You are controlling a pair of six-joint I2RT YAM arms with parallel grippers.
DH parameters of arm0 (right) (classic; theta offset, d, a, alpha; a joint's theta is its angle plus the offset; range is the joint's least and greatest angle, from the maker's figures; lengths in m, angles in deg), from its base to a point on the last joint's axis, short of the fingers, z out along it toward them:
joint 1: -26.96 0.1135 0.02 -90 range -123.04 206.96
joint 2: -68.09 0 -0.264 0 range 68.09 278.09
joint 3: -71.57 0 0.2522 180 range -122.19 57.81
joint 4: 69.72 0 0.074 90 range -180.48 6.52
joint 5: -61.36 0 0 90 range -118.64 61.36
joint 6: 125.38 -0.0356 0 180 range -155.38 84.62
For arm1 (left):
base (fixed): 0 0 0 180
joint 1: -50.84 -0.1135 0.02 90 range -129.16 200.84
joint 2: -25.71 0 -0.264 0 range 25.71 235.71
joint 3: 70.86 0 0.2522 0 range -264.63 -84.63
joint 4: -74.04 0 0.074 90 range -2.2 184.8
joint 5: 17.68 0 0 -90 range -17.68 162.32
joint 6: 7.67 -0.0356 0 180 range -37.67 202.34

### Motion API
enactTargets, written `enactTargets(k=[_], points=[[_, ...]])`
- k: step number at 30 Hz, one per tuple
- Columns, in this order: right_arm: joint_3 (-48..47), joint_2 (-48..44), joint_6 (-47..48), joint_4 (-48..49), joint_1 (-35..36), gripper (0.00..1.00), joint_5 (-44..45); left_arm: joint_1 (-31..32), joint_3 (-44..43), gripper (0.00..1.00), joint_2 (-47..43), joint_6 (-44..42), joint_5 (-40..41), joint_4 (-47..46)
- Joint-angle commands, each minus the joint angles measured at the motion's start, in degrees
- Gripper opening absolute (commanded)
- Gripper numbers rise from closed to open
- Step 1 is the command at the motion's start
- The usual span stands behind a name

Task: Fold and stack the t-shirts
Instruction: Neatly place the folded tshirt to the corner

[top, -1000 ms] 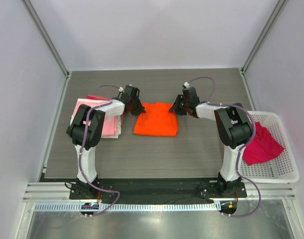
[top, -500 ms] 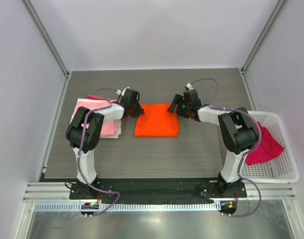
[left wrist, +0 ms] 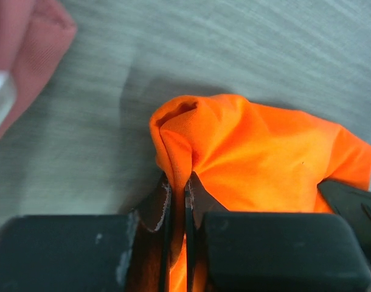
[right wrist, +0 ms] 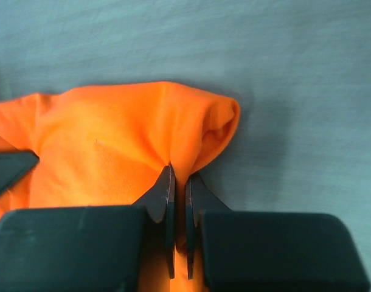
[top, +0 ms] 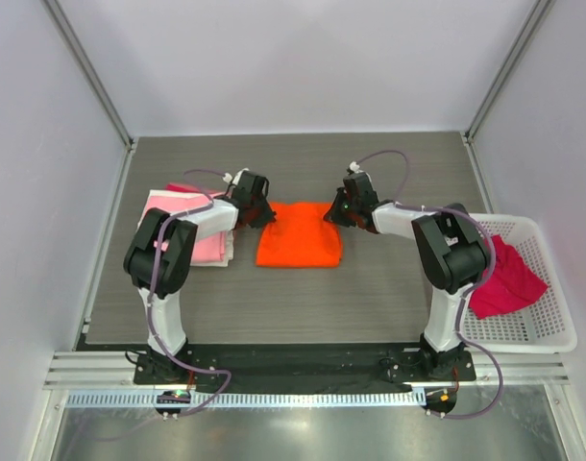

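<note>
My left gripper will lift the orange t-shirt's corner to the left in the top view over the pink stack's far edge (top: 159, 199). Then it will lower and release it.
A bright orange t-shirt (top: 300, 236) lies folded in the middle of the table. My left gripper (top: 263, 213) is shut on its far left corner, the orange cloth (left wrist: 246, 158) pinched between the jaws. My right gripper (top: 337, 211) is shut on the far right corner, a fold of the orange t-shirt (right wrist: 124, 140) clamped in the jaws. To the left sits a stack of folded t-shirts (top: 208, 240), light pink over white with a dark pink-red edge. A magenta t-shirt (top: 504, 277) lies crumpled in the basket (top: 543, 331).
The white plastic lattice basket stands at the table's right edge. A corner of the pink stack (left wrist: 33, 48) shows at the upper left of the left wrist view. Grey enclosure walls (top: 303, 58) surround the table on three sides.
The right gripper opened briefly, shifted slightly at the orange t-shirt's far right corner and closed on it. The left gripper kept its grip. The orange t-shirt shifted slightly left.
</note>
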Motion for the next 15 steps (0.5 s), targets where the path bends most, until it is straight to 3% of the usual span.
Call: enactTargets(k=[1,7,9,15], points=[[2.8,-6.5,2.2,-2.6,4.0,0.01,2.9,0.5,0.8,0.0,-6.0,-2.4,2.7,5.4],[3.6,-18.2,2.7,-7.3,8.2,0.01,7.0,0.5,4.1,0.0,-22.3,-4.5,3.5,12.6],[3.6,-22.4,2.2,-9.0,10.5,0.01,7.1,0.4,3.4,0.0,-28.0,-6.1,3.3,19.0],[0.6,-29.0,-0.2,-14.2,19.2,0.01,10.2,-4.3,6.1,0.0,-41.8,-7.7,-2.3,30.7]])
